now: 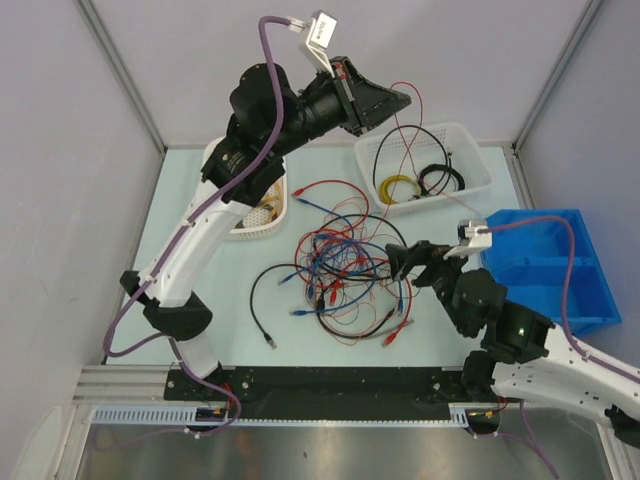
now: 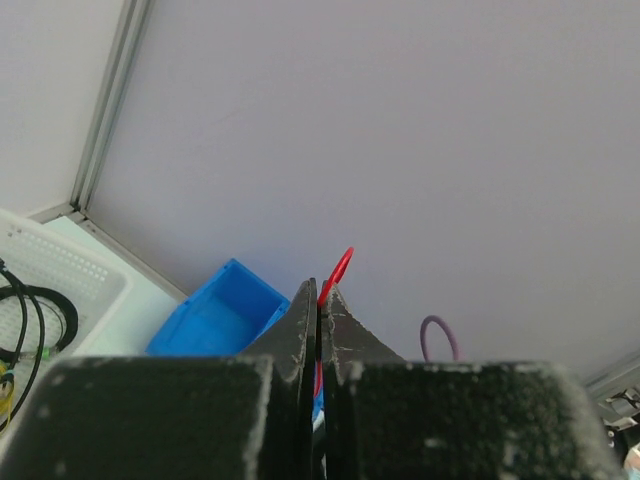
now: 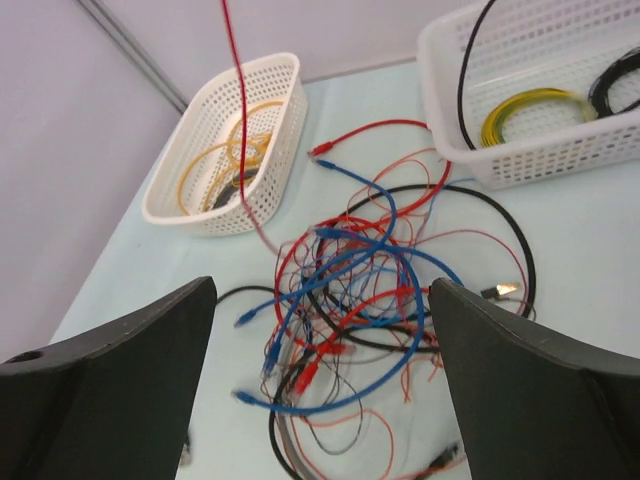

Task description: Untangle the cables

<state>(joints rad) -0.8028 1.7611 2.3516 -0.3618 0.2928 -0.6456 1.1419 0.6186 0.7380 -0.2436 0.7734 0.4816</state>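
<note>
My right gripper will move up and to the left in the overhead view, onto the red cable (image 2: 340, 272), because it hangs from my left gripper to the pile.
A tangle of red, blue and black cables (image 1: 345, 265) lies in the middle of the table, also in the right wrist view (image 3: 370, 290). My left gripper (image 1: 403, 99) is raised high at the back and shut on a thin red cable (image 2: 340, 272), which hangs down from it to the pile (image 1: 415, 130). The same red cable rises out of frame in the right wrist view (image 3: 236, 90). My right gripper (image 1: 397, 258) is open and empty, just right of the tangle, its fingers (image 3: 120, 370) spread on either side of the pile.
A white basket (image 1: 425, 165) at the back right holds yellow and black coiled cables. An oval white basket (image 1: 258, 215) at the back left holds yellow cables, under the left arm. A blue bin (image 1: 545, 265) stands at the right. A loose black cable (image 1: 262, 300) lies left of the pile.
</note>
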